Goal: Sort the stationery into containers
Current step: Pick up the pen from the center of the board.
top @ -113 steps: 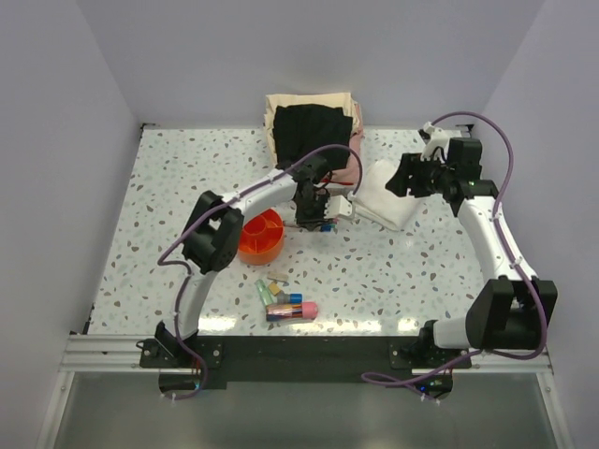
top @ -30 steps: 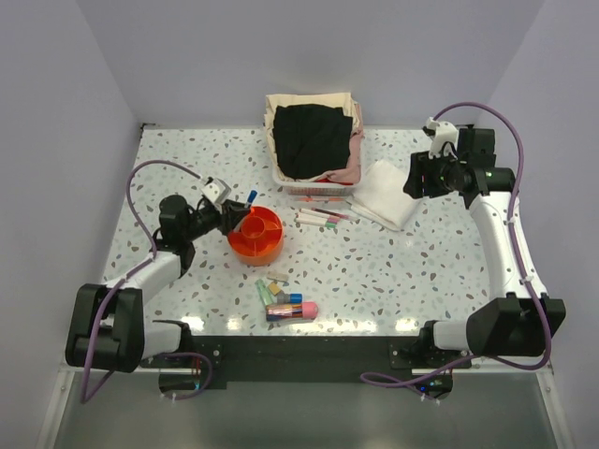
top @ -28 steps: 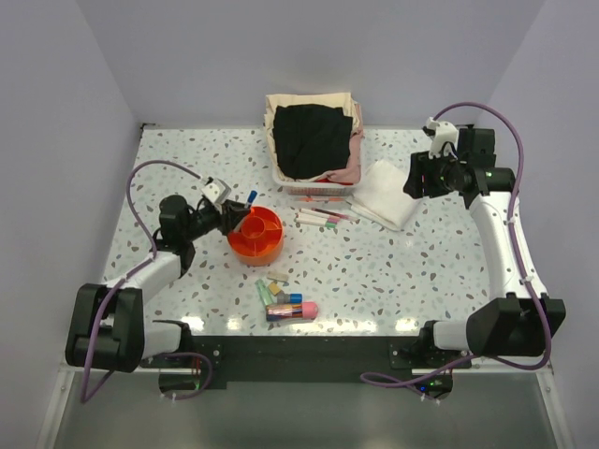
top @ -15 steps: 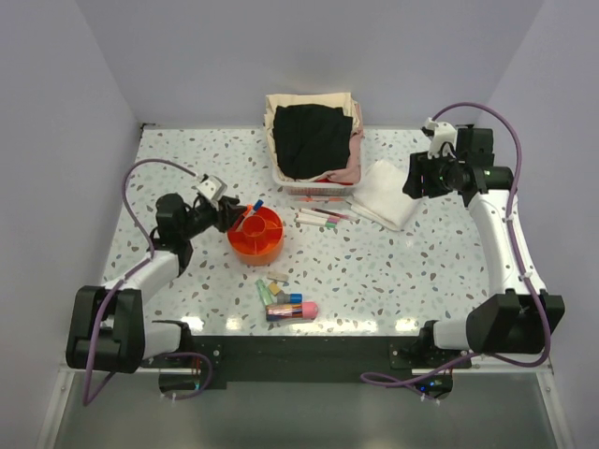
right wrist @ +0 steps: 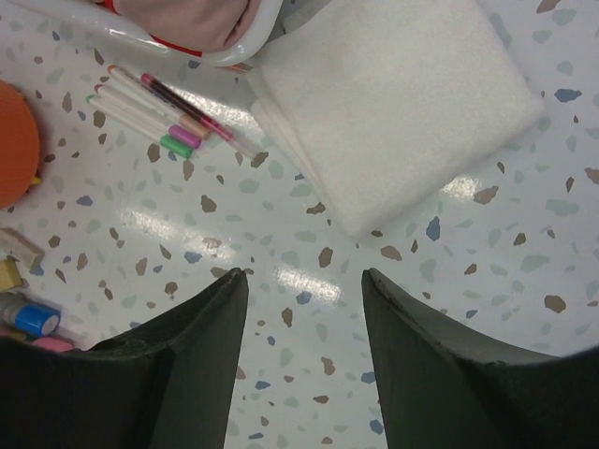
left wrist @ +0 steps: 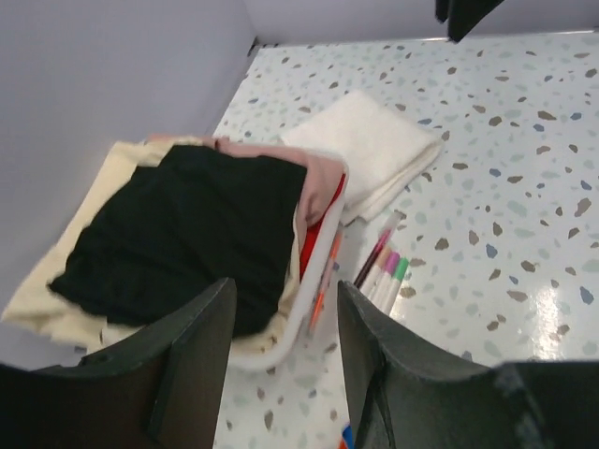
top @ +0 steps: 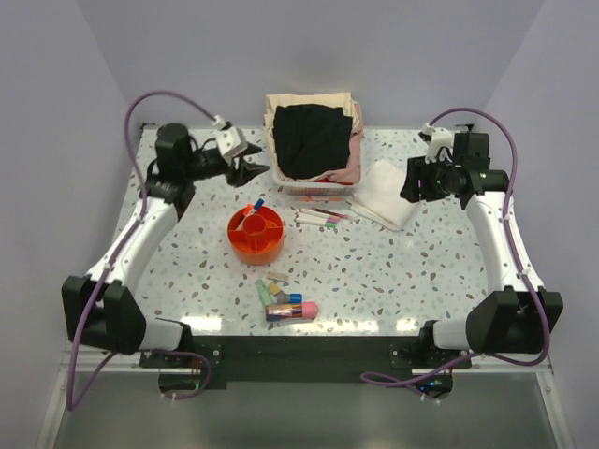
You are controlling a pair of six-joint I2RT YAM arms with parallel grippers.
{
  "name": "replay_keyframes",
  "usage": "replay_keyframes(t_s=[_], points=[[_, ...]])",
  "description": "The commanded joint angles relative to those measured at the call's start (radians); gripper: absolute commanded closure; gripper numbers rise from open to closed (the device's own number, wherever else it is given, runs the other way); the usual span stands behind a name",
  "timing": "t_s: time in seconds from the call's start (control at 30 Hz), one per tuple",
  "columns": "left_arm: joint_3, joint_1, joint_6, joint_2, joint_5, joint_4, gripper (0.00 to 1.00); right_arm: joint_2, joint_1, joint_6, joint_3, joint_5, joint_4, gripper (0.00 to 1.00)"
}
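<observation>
The green-capped pen's body lies below, to the right in the top view, beside bare tabletop; my left gripper tilts and comes down onto it next.
The orange tray (top: 258, 235) sits left of centre with a blue-capped pen (top: 254, 207) leaning in it. Several white pens (top: 321, 217) lie beside the basket; they also show in the left wrist view (left wrist: 382, 267) and the right wrist view (right wrist: 154, 111). A cluster of short pieces, a green tube and a pink-capped bottle (top: 284, 299) lies near the front. My left gripper (top: 251, 172) is open and empty, raised left of the basket. My right gripper (top: 410, 183) is open and empty above the cloth's right edge.
A white basket (top: 325, 189) of dark and pink clothes stands at the back centre, close to my left gripper. A folded white cloth (top: 386, 194) lies to its right, under my right gripper. Grey walls close in on three sides.
My left gripper has let go of the blue-capped pen in the orange tray and has swung up and back toward the basket. The right arm has hardly moved.
</observation>
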Motion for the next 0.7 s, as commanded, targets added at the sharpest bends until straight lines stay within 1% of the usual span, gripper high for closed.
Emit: replay_keyframes(t_s=[0.0, 0.03, 0.07, 0.1, 0.13, 0.17, 0.2, 0.27, 0.4, 0.5, 0.53, 0.67], points=[[0.369, -0.161, 0.502, 0.252, -0.025, -0.776, 0.49, -0.037, -0.003, 0.036, -0.005, -0.038, 0.074, 0.43], [0.429, -0.189, 0.54, 0.298, -0.056, -0.848, 0.5, -0.035, -0.003, 0.047, -0.006, -0.04, 0.077, 0.43], [0.531, -0.215, 0.575, 0.338, -0.087, -0.976, 0.5, -0.035, -0.003, 0.053, -0.008, -0.037, 0.079, 0.43], [0.569, -0.269, 0.619, 0.408, -0.159, -1.02, 0.51, -0.04, -0.003, 0.068, -0.008, -0.031, 0.083, 0.43], [0.613, -0.295, 0.637, 0.436, -0.191, -1.057, 0.51, -0.043, -0.003, 0.077, -0.008, -0.026, 0.087, 0.42], [0.613, -0.318, 0.644, 0.456, -0.222, -1.077, 0.52, -0.043, -0.005, 0.083, -0.008, -0.025, 0.088, 0.42], [0.606, -0.356, 0.641, 0.481, -0.268, -1.073, 0.53, -0.046, -0.005, 0.093, -0.008, -0.023, 0.09, 0.42], [0.563, -0.387, 0.638, 0.496, -0.302, -1.033, 0.55, -0.051, -0.005, 0.103, -0.003, -0.025, 0.091, 0.42], [0.52, -0.446, 0.614, 0.55, -0.378, -0.962, 0.54, -0.054, -0.003, 0.114, 0.014, -0.043, 0.094, 0.42], [0.518, -0.466, 0.611, 0.604, -0.426, -0.929, 0.56, -0.054, -0.003, 0.119, 0.02, -0.063, 0.1, 0.42], [0.512, -0.47, 0.6, 0.613, -0.441, -0.894, 0.57, -0.055, -0.005, 0.12, 0.02, -0.065, 0.106, 0.42], [0.506, -0.476, 0.585, 0.67, -0.475, -0.829, 0.58, -0.049, -0.003, 0.119, 0.003, -0.084, 0.13, 0.42]])
